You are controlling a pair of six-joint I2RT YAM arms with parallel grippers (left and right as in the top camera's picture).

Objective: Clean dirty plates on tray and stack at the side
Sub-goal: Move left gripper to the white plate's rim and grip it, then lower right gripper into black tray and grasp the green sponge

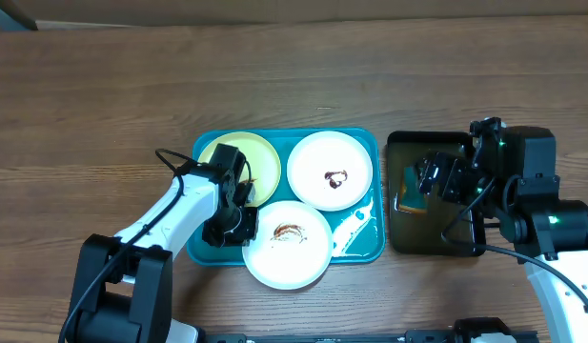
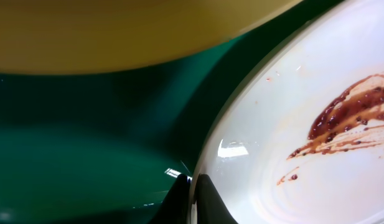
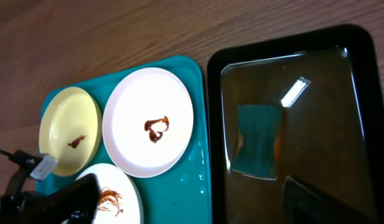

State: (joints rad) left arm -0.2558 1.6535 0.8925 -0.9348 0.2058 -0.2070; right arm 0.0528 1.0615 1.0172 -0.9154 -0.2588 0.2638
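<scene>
The smeared front plate is already held, so my right gripper should lower onto the sponge's narrow middle in the black tray.
The teal tray holds three plates. The pale yellow-green plate is at its back left, a white plate at back right, and a second white plate at the front, overhanging the tray's front rim. Each has a brown smear. My left gripper is shut on the left rim of the front white plate; its fingers pinch that rim. My right gripper is open and empty, high above the black tray. In the right wrist view its fingers frame the tray edge.
The black tray to the right of the teal tray holds dark water and a teal sponge. Water droplets lie on the teal tray's right side. Wooden table surrounds both trays.
</scene>
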